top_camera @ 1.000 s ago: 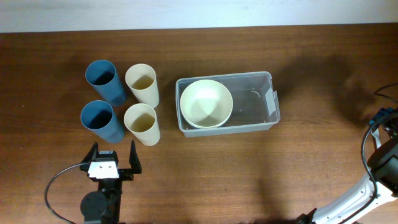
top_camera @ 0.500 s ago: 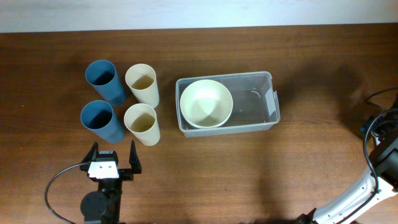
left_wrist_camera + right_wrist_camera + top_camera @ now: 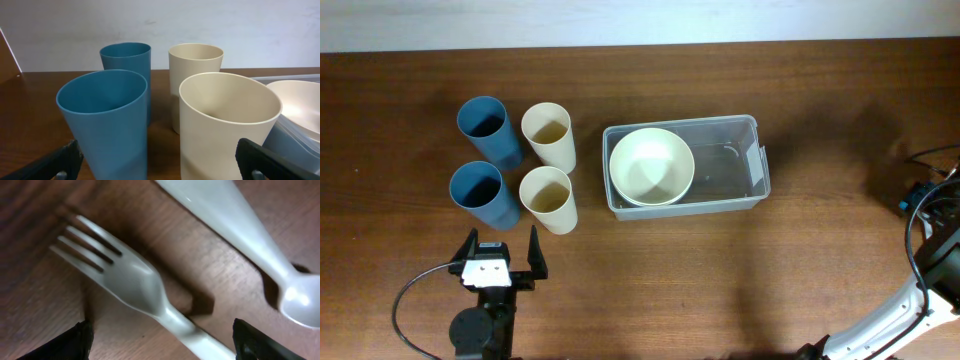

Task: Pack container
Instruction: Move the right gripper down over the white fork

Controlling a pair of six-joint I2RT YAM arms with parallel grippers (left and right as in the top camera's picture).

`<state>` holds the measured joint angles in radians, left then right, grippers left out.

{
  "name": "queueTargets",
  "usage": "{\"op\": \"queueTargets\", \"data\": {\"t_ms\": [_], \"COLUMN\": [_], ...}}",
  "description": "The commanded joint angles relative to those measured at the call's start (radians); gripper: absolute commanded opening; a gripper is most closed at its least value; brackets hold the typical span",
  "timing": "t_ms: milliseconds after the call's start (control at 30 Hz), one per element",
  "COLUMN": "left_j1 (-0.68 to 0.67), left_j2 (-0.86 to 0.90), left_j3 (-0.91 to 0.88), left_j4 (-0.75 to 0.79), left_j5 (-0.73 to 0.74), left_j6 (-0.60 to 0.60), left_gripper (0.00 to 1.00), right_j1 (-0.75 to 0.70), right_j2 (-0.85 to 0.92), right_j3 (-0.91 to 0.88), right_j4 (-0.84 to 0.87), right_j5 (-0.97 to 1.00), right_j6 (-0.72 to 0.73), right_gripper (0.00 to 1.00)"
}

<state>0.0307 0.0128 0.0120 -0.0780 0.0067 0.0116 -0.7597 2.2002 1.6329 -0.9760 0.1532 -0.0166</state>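
Observation:
I need to slide my right gripper low toward the container, away from the spoon, before I close it on the fork's handle (image 3: 191, 334).
The clear container (image 3: 725, 165) lies at the middle of the table, its white label on the right end. A cream bowl (image 3: 651, 166) fills its left half. My left gripper (image 3: 502, 255) stands open near the front edge, just short of the cups; in its wrist view the gripper (image 3: 160, 160) holds nothing. In the right wrist view a white fork (image 3: 130, 277) and a white spoon (image 3: 240, 225) lie on the wood. My right gripper (image 3: 162, 340) is open low over the fork, one finger on each side of its handle, not touching it.
Two blue cups (image 3: 485, 130) (image 3: 480, 192) and two cream cups (image 3: 549, 135) (image 3: 549, 198) stand upright left of the container. The nearest pair (image 3: 107, 120) (image 3: 227, 120) looms right before my left fingers. The right arm (image 3: 930, 250) sits at the table's far right edge.
The right arm has come down to the table at the right edge of the overhead view. The left arm, cups, bowl and container have not moved.

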Motion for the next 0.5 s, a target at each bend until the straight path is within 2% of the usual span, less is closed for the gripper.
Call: {"op": "queueTargets", "data": {"t_ms": [0,333,467], "left_j1": [0.006,0.006,0.006], "left_j2": [-0.006,-0.006,-0.006], "left_j3": [-0.003,-0.003,-0.003], "left_j4": [-0.005,-0.005,-0.005], "left_j5": [-0.003,-0.003,-0.003], "left_j6": [0.019,0.019,0.019], "left_gripper": [1.0,1.0,1.0], "right_j1": [0.006,0.006,0.006], "right_j2": [0.07,0.12,0.12], "right_j3": [-0.053,-0.079,-0.08], "right_j4": [0.013,0.013,-0.006], "right_j5": [-0.092,-0.127,-0.199], "right_j6": [-0.058,-0.054,-0.019], "right_gripper": [0.84,0.84,0.77]}}
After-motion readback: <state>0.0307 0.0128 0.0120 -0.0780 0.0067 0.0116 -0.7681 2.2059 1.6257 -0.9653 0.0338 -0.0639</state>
